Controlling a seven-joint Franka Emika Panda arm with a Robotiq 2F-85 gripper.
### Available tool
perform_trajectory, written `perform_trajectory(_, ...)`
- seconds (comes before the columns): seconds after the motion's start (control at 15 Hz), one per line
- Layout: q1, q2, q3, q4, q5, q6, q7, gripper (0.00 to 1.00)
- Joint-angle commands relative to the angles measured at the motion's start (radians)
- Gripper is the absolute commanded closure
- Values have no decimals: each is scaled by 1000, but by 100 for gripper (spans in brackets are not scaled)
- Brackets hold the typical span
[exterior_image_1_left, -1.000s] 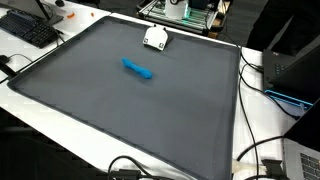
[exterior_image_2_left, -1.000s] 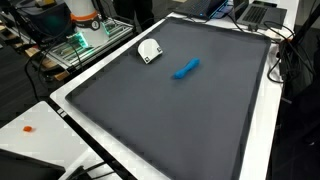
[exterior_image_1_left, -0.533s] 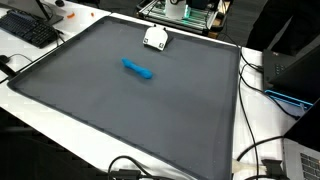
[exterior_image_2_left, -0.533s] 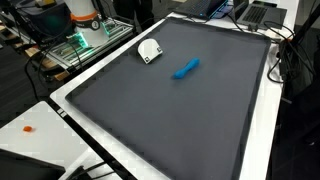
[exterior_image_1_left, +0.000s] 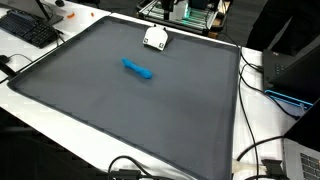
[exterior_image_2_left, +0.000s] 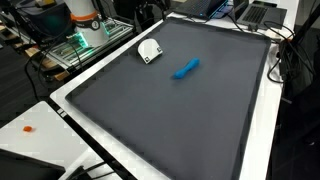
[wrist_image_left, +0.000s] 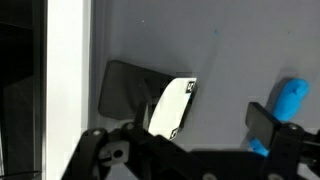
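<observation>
My gripper should go down next, so its fingers are around the flat sides of the white piece. The thin white piece on its black stand (exterior_image_1_left: 156, 38) (wrist_image_left: 173, 107) is still below the open fingers.
A blue elongated object (exterior_image_1_left: 138, 69) lies on the dark grey mat (exterior_image_1_left: 120, 110); it also shows in the other exterior view (exterior_image_2_left: 186, 68). A small white object with black markers (exterior_image_1_left: 155, 38) sits near the mat's far edge and shows in both exterior views (exterior_image_2_left: 149, 50). In the wrist view my gripper (wrist_image_left: 205, 125) is open and empty above the mat. The white object (wrist_image_left: 172, 108) lies below its open fingers, and the blue object (wrist_image_left: 290, 98) is just past the right finger. A dark part of the arm shows at the top edge of an exterior view (exterior_image_1_left: 165, 6).
The mat has a white table border (exterior_image_2_left: 100, 120). A keyboard (exterior_image_1_left: 30, 28) sits at one corner. An equipment stand with green parts (exterior_image_2_left: 85, 35) is behind the far edge. Cables (exterior_image_1_left: 262, 80) and laptops (exterior_image_2_left: 255, 12) lie along another side.
A dark part of the arm has come into view at the top edge of both exterior views, near the white object. The blue and white objects have not moved.
</observation>
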Motion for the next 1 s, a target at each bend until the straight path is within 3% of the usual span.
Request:
perform_trajectory(0.0, -32, 80, -7, 1, -121, 6, 147, 0)
perform_trajectory(0.53, -2, 204, -75, 4, -203, 26, 206, 0)
perform_trajectory(0.93, 13, 269, -104, 13, -251, 103, 244, 0)
